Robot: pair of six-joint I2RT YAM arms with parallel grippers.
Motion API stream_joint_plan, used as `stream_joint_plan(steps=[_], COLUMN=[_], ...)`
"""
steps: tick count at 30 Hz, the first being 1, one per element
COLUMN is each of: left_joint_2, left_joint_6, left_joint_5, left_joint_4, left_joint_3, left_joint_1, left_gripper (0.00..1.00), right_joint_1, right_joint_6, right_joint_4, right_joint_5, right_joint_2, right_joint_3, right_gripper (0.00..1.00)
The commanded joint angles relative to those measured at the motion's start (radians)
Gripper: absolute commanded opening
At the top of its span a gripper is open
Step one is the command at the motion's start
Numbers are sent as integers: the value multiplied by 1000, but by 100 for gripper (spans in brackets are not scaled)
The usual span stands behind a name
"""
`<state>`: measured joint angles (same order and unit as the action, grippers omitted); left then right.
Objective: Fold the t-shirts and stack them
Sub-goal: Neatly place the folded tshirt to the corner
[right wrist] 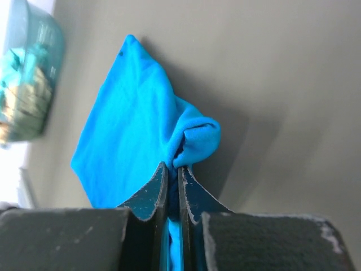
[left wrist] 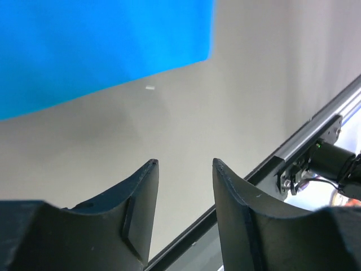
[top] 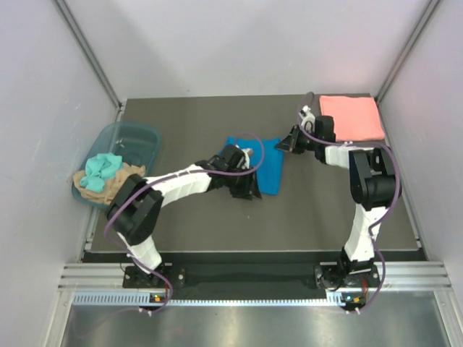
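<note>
My right gripper moves outward, to the right in the top view, over the salmon pink t-shirt's far corner (top: pixel 368 101) and releases next, since that t-shirt lies folded flat.
The bright blue t-shirt (top: pixel 269 170) lies mid-table, partly folded. My right gripper (top: pixel 284 144) is shut on a bunched fold at its right edge; the right wrist view shows the cloth (right wrist: pixel 135 124) pinched between the closed fingers (right wrist: pixel 174 167) and hanging from them. My left gripper (top: pixel 247 189) is open and empty at the shirt's near left edge; in the left wrist view its fingers (left wrist: pixel 185 164) stand apart over bare table, with the blue cloth (left wrist: pixel 96 45) just beyond them. The salmon pink t-shirt (top: pixel 352 118) lies folded flat at the back right corner.
A translucent blue-grey tub (top: pixel 137 134) at the left edge holds teal and tan cloths (top: pixel 101 170); it also shows in the right wrist view (right wrist: pixel 25 84). The dark table mat (top: pixel 217 224) ends at a metal rail (left wrist: pixel 316 121) along the near edge. Grey walls enclose the sides.
</note>
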<state>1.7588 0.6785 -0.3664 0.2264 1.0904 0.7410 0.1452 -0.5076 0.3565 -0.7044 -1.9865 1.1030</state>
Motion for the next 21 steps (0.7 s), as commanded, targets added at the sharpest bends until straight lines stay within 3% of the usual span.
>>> stream_joint_plan(steps=[1, 8, 12, 17, 21], left_joint_2=[-107, -144, -124, -58, -28], left_joint_6=[-100, -184, -159, -51, -56], left_joint_5=[20, 7, 37, -84, -115], left_joint_4=[158, 183, 124, -36, -39], left_joint_3=[34, 14, -3, -40, -26], left_joint_1=[-86, -176, -202, -218, -219], left_gripper=[49, 49, 49, 48, 48], right_joint_1=[-36, -119, -169, -200, -205], right_joint_6=[277, 559, 661, 743, 803], right_joint_4=[-217, -592, -683, -764, -792], right_joint_5=[-10, 14, 66, 161, 226], right_joint_2=[94, 81, 86, 63, 63], right_joint_3=[118, 357, 417, 517, 557], right_gripper=[0, 0, 0, 0, 0])
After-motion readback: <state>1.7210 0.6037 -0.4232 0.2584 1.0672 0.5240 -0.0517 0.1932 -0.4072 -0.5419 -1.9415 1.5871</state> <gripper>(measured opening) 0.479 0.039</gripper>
